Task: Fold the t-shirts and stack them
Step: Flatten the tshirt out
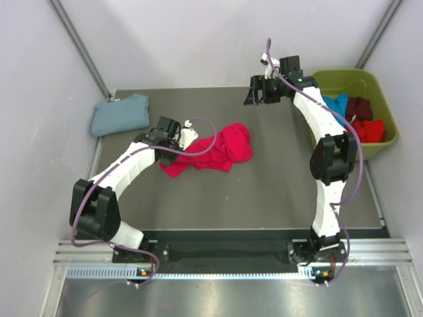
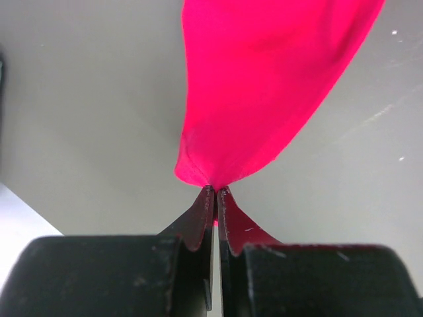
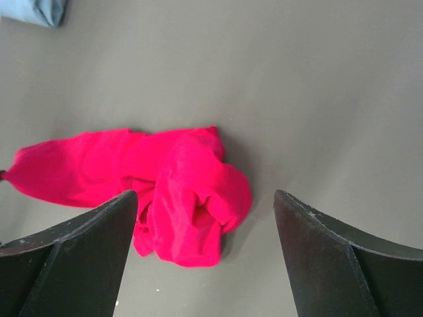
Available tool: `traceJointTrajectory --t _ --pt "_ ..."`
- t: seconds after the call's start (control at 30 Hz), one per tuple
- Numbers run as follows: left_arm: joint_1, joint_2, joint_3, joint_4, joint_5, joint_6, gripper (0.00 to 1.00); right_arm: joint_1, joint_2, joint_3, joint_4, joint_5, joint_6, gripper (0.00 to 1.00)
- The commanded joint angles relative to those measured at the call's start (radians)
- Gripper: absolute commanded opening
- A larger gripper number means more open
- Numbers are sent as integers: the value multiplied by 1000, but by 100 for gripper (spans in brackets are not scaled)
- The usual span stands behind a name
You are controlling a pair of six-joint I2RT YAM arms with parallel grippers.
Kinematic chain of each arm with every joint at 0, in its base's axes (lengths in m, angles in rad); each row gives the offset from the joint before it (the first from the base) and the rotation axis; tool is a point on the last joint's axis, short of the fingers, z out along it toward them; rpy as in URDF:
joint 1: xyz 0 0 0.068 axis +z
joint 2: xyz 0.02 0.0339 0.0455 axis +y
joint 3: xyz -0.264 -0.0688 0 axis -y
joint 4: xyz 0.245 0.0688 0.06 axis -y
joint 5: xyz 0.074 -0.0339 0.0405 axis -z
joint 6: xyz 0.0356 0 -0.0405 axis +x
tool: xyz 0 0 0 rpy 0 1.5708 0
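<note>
My right gripper needs to move down and back onto the fold at the red shirt's bunched opposite end, because my left gripper already holds one end.
A crimson-red t-shirt [image 1: 215, 150] lies crumpled on the dark table, also in the right wrist view [image 3: 165, 185]. My left gripper [image 1: 193, 139] is shut on an edge of it; the left wrist view shows the cloth [image 2: 264, 86] stretching away from the closed fingertips [image 2: 216, 191]. My right gripper [image 1: 259, 92] is open and empty, raised over the table's far side, above and beyond the red shirt. A folded dusty blue-grey t-shirt [image 1: 120, 114] lies at the far left. Bright blue [image 1: 338, 105], maroon [image 1: 359, 107] and red [image 1: 367, 129] t-shirts sit in the bin.
The olive-green plastic bin [image 1: 383, 99] stands at the right edge of the table. Grey walls enclose the table on the left, far and right sides. A corner of the blue-grey shirt [image 3: 39, 10] shows at the top left of the right wrist view.
</note>
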Motion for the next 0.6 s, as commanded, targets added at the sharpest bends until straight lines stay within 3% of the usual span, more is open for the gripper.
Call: traceJointTrajectory --t 0.0,0.27,0.47,0.57 --pt "11 -5 -9 49 10 27 0 31 59 47 10 12 -27 84" --pt "15 69 17 80 15 -21 0 55 237 154 -10 23 -30 84" --pt "31 115 52 68 24 -53 0 101 258 150 -29 37 -58 84" --pt "38 129 65 71 32 -53 0 126 264 136 -41 28 -63 78"
